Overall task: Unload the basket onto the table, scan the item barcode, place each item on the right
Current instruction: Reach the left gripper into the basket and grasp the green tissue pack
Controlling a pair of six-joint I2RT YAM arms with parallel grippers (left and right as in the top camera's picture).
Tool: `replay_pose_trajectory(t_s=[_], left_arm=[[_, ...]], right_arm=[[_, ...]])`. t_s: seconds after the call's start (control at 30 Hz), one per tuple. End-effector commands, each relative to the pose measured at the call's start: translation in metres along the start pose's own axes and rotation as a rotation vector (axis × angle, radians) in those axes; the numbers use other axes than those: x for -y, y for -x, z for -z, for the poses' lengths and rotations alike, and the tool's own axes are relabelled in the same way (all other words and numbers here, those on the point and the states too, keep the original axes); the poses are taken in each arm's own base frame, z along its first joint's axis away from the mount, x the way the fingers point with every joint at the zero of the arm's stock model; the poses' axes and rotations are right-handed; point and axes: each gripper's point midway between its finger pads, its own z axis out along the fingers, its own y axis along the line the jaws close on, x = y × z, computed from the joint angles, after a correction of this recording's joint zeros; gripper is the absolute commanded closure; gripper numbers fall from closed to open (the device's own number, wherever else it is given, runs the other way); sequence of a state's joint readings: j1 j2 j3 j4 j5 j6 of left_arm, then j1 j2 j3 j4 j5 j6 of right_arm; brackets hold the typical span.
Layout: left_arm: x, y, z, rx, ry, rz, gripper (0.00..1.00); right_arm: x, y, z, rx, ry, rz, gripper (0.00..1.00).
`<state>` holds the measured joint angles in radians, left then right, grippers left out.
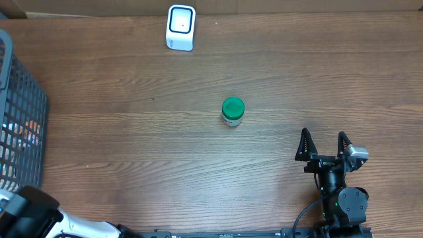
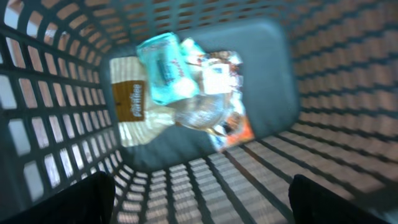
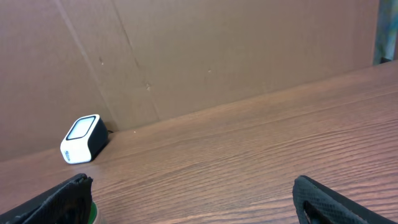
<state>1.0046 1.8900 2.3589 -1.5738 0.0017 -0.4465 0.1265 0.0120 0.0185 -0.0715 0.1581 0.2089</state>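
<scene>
The teal packet lies below the open fingertips, atop other items, so next my left gripper should lower deeper into the grey basket and close across it.
The white barcode scanner stands at the table's far edge and also shows as the scanner in the right wrist view. A small green-lidded jar stands mid-table; its lid edge peeks beside my right gripper's left finger. My right gripper rests near the front right, open and empty, about a hand's width from the jar. In the left wrist view my left gripper hangs open above the inside of the grey basket, over a teal packet, a brown-labelled item and a clear wrapper.
The dark mesh basket sits at the table's left edge, with my left arm at the front left corner beside it. A brown cardboard wall stands behind the scanner.
</scene>
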Motion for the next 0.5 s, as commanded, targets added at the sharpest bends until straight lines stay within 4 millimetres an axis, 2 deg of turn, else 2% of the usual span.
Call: replay_pose_trajectory(t_s=[0.0, 0.33, 0.47], left_arm=[[-0.019, 0.000, -0.042, -0.042, 0.075, 0.023, 0.08], [-0.026, -0.015, -0.141, -0.064, 0.081, -0.042, 0.00], [-0.025, -0.013, -0.166, -0.023, 0.063, -0.064, 0.00]], right_arm=[[0.001, -0.002, 0.000, 0.003, -0.001, 0.003, 0.00], [0.001, -0.002, 0.000, 0.003, -0.001, 0.003, 0.00], [0.001, -0.002, 0.000, 0.003, -0.001, 0.003, 0.00]])
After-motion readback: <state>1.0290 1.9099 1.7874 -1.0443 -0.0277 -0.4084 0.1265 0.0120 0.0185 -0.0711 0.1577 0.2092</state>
